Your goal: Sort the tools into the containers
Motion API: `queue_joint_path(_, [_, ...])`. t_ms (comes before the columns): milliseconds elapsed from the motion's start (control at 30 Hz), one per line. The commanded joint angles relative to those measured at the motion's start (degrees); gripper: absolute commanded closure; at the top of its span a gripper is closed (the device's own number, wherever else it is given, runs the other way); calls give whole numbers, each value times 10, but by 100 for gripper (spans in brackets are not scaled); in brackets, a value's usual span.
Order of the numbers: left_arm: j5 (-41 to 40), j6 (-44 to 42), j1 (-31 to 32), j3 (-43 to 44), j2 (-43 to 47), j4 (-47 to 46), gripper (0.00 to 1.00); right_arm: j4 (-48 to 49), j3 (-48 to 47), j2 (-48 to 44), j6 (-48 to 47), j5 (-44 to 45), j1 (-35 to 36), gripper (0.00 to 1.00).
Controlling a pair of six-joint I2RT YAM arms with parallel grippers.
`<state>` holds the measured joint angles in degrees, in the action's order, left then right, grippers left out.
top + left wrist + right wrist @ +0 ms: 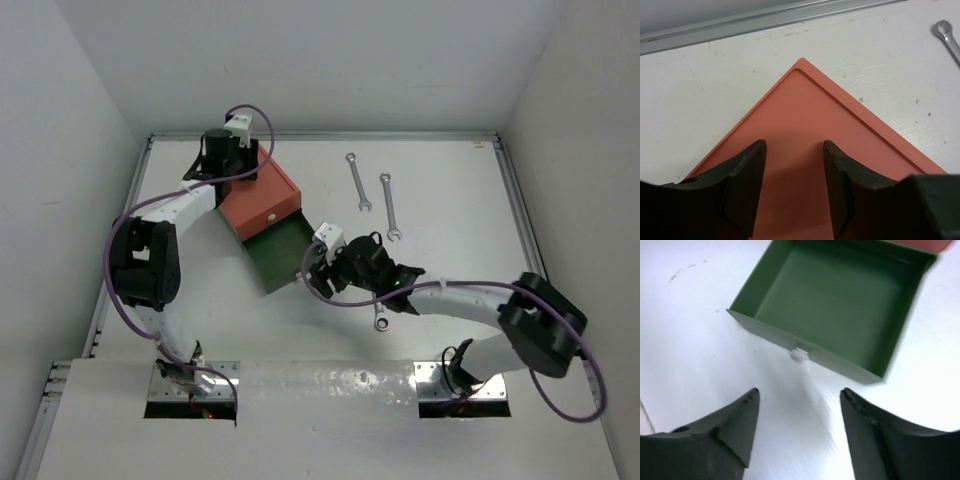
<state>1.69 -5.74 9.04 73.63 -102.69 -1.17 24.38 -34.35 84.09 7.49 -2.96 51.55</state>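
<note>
The robot will move its right gripper to the right in the top view and lower it onto the third wrench's handle, since the green drawer (280, 255) stands open and bare.
A small box stands at the back left, its orange-red top (255, 190) and upper drawer front (272, 215) showing, that drawer pushed in. The dark green lower drawer (280, 255) is pulled out and its visible floor (840, 290) is bare. My left gripper (794, 142) hovers low over the box's far corner (805, 100), jaws a little apart with nothing between them. My right gripper (800, 392) stands open just in front of the green drawer's white knob (799, 354), not touching it. Two silver wrenches (357, 182) (390, 207) lie right of the box. A third wrench (381, 320) pokes out from under my right arm.
A metal rail (765, 22) edges the table behind the box, and white walls close in the back and sides. My right arm (460, 300) stretches across the table's middle right. One wrench's ring end (945, 29) shows at the top right of the left wrist view.
</note>
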Motion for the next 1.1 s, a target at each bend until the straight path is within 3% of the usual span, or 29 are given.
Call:
queue_joint_path(0, [1,5,5,-22,-39,132,53,-194,-44,-80,-10,51,-8,34])
queue_joint_path(67, [3,5,5,-22,-37,132,53,-275,-76,-85,5,98,-36,35])
queue_joint_path(133, [4,5,5,-20,-34,133,53,-391,-102,-69,39,96,-72,46])
queue_joint_path(200, [4,6,4,-18,-32,134,53,-434,-98,-65,87,77,-135,49])
queue_joint_path(333, [4,6,4,-21,-30,133,53,-436,-83,-41,99,75,-180,34])
queue_joint_path(567, [3,9,4,-24,-26,133,53,-431,-84,49,93,62,-180,30])
queue_joint_path(667, [2,7,4,-28,-22,130,53,-427,-75,75,92,107,-180,30])
queue_joint_path(1067, [2,9,4,-23,-27,131,53,-428,-79,144,102,134,-153,59])
